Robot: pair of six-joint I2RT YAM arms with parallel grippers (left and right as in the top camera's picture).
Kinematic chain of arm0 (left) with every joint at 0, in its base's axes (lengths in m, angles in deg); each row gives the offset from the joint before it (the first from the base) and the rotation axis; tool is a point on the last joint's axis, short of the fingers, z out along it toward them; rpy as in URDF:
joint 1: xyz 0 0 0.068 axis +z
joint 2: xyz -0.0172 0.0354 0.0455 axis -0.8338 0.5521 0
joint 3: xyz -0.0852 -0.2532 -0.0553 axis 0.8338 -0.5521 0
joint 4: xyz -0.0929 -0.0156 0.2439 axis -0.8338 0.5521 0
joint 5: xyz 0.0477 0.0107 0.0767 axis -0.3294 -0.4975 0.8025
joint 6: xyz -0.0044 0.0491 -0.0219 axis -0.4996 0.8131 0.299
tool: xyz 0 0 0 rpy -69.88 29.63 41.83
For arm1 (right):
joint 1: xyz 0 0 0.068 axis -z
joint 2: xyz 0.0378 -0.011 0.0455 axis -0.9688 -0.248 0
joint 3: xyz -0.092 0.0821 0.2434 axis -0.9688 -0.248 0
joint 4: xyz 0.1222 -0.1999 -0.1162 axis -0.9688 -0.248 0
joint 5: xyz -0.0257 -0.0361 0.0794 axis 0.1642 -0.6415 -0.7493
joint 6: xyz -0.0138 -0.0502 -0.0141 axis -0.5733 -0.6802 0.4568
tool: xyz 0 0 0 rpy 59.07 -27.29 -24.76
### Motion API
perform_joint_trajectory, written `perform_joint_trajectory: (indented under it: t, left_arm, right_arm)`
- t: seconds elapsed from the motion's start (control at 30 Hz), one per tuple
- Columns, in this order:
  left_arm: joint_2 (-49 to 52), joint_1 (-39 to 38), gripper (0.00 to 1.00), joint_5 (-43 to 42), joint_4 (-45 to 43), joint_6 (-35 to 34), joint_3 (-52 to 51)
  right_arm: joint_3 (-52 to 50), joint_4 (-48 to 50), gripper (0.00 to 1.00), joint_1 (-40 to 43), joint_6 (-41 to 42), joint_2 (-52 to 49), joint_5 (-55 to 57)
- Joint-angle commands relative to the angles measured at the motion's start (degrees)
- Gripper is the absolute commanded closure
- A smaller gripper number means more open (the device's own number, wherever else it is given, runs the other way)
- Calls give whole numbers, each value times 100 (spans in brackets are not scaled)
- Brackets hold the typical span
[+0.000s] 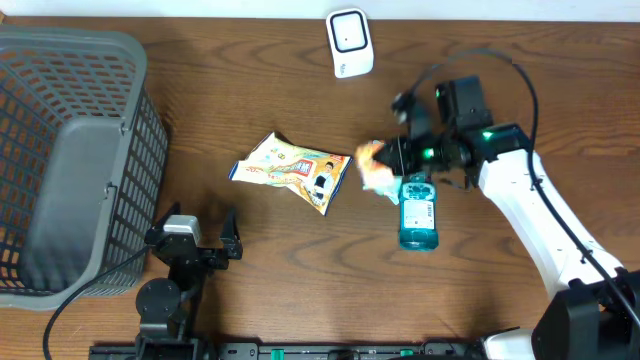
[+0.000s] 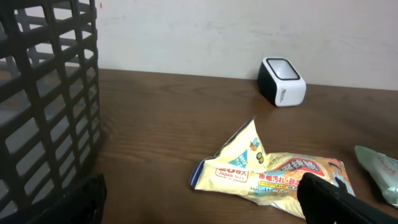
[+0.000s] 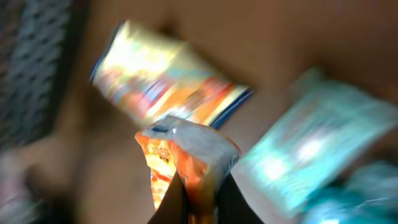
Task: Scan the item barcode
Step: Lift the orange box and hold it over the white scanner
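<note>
My right gripper brings the packet outward over the scanner [image 1: 350,43] next, then down at the far right of the table to release. Clear tabletop lies to the right of the gripper in the overhead view.
My right gripper [image 1: 388,158] is shut on a small orange packet [image 1: 368,154], held well above the table left of the blue bottle. In the blurred right wrist view the orange packet [image 3: 186,155] stands pinched between the dark fingers [image 3: 174,202]. No barcode is readable on it. The white barcode scanner [image 1: 350,43] stands at the table's far edge and shows in the left wrist view too, scanner [image 2: 283,81]. My left gripper [image 1: 192,243] rests open near the front edge, nothing between its fingers [image 2: 336,202].
A yellow snack packet [image 1: 290,170] lies mid-table, a blue mouthwash bottle [image 1: 418,210] to its right. A pale green packet [image 2: 379,171] lies to the right of the yellow one. The grey mesh basket [image 1: 70,160] fills the left side.
</note>
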Motion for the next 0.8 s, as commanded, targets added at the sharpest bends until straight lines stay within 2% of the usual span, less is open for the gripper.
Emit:
perform_joint_trajectory:
  t: [0.0, 0.17, 0.3, 0.43, 0.77]
  left_arm:
    - [-13, -20, 2, -57, 111, 76, -140]
    - [-13, -20, 2, -57, 111, 76, -140]
    - [-13, -20, 2, -57, 111, 76, -140]
    - [-13, -20, 2, -57, 111, 76, -140]
    - [-13, -17, 2, -57, 111, 76, -140]
  right_arm:
    - [94, 651, 99, 11, 177, 2, 2133]
    - [105, 1996, 99, 11, -262, -291, 2529]
    - [363, 2516, 99, -22, -350, -682, 2881]
    - [1191, 2441, 99, -151, -741, -1375, 2990]
    - [4507, 1440, 99, -570, -1725, -3731, 4111]
